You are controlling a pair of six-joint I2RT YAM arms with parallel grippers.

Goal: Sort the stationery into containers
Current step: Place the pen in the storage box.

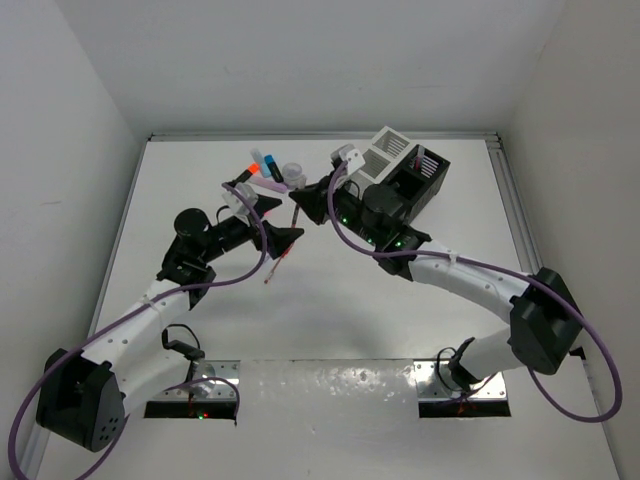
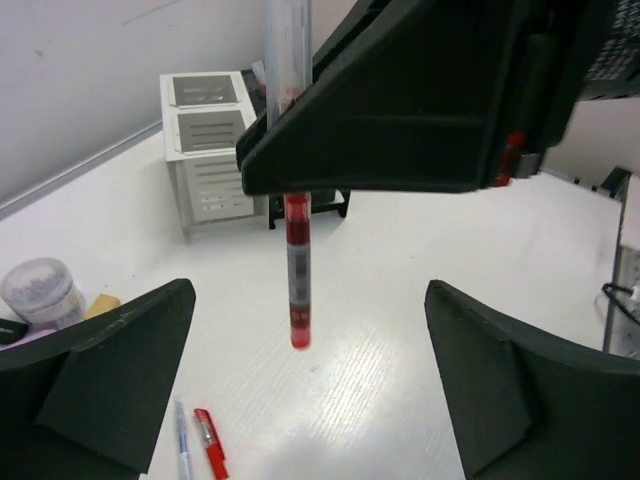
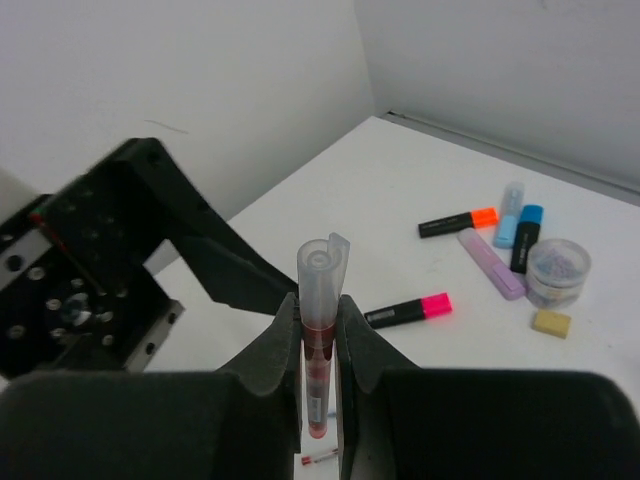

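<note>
My right gripper turns and swings outward over the black container next, then brings the red pen down into its far section (image 1: 427, 162), where a pen already stands.
My right gripper (image 3: 320, 325) is shut on a red pen (image 3: 321, 300) with a clear cap and holds it upright above the table. In the left wrist view the same pen (image 2: 297, 280) hangs down from the right gripper. My left gripper (image 2: 309, 300) is open and empty, its fingers (image 2: 110, 370) wide on either side of the hanging pen, below it. In the top view both grippers meet mid-table, the left (image 1: 283, 238) and the right (image 1: 298, 205). The white container (image 1: 385, 150) and the black container (image 1: 420, 180) stand joined at the back right.
Highlighters lie in a group: orange (image 3: 458, 222), pink (image 3: 410, 311), blue (image 3: 525, 235), pale blue (image 3: 510, 212), lilac (image 3: 490, 262). Beside them are the clear round tub (image 3: 557, 268) and the tan eraser (image 3: 551, 322). A second red pen (image 2: 210, 445) and a clear pen (image 2: 183, 440) lie under the left gripper.
</note>
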